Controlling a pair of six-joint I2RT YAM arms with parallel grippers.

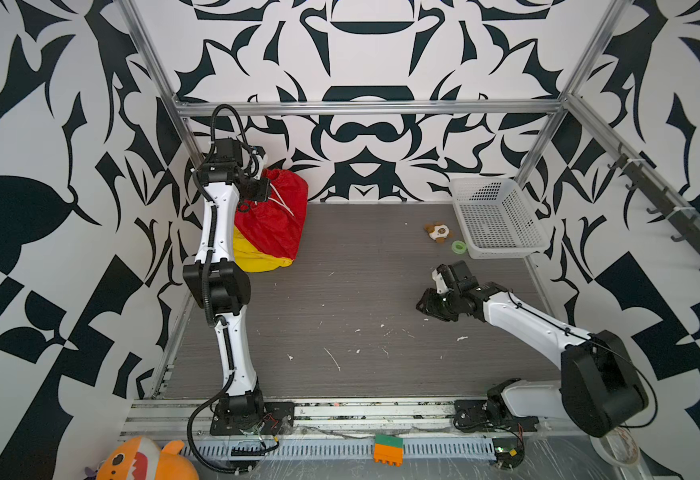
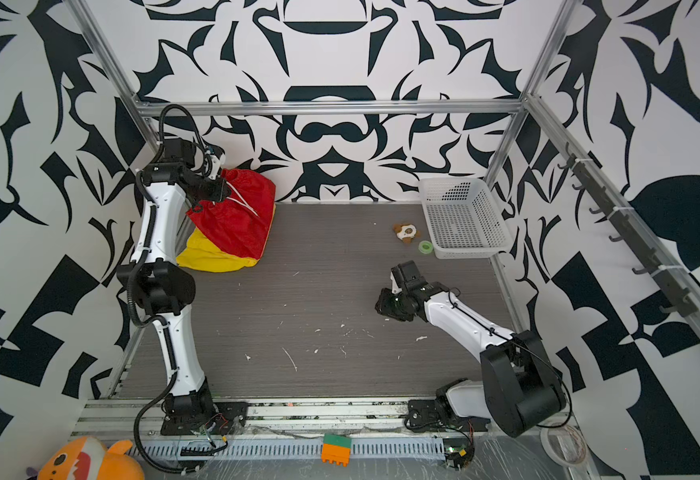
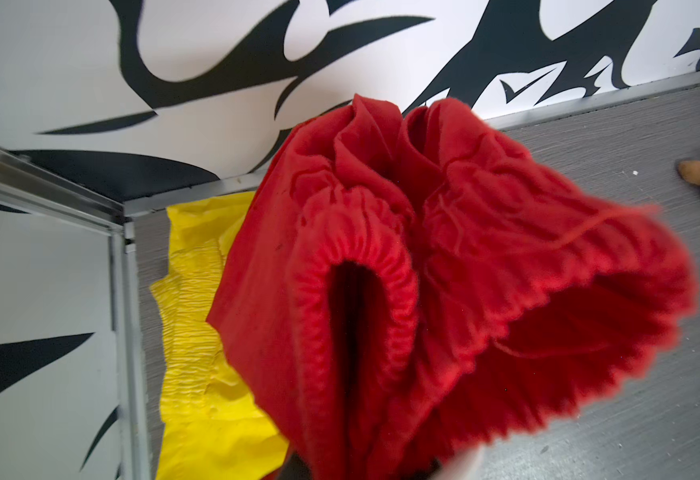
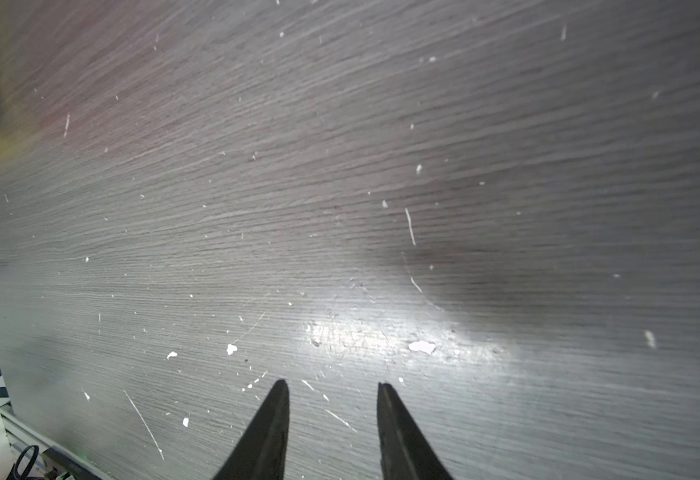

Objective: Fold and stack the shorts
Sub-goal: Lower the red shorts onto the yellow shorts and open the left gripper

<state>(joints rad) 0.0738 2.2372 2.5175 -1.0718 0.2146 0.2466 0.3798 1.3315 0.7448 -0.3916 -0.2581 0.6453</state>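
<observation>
I will next move my left gripper toward the side and down over the yellow shorts' waistband (image 3: 193, 328) to let go of the red shorts (image 3: 444, 270) there, because the yellow shorts' waistband is still uncovered.
The red shorts (image 1: 275, 220) (image 2: 236, 224) hang bunched from my left gripper (image 1: 259, 189), which is raised at the far left corner and shut on their gathered waistband. In the left wrist view the red shorts (image 3: 444, 270) fill the middle and hide the jaws. A white drawstring (image 1: 284, 203) dangles down the fabric. The yellow shorts (image 1: 257, 255) (image 3: 198, 332) lie on the table under the red pair, whose lower part drapes over them. My right gripper (image 1: 427, 305) (image 4: 334, 384) hovers low over bare table at the right, open and empty.
A white mesh basket (image 1: 498, 216) stands at the far right corner, with a small plush toy (image 1: 438, 232) and a green tape roll (image 1: 459, 247) beside it. The metal frame post (image 3: 119, 291) and the patterned back wall are close behind the shorts.
</observation>
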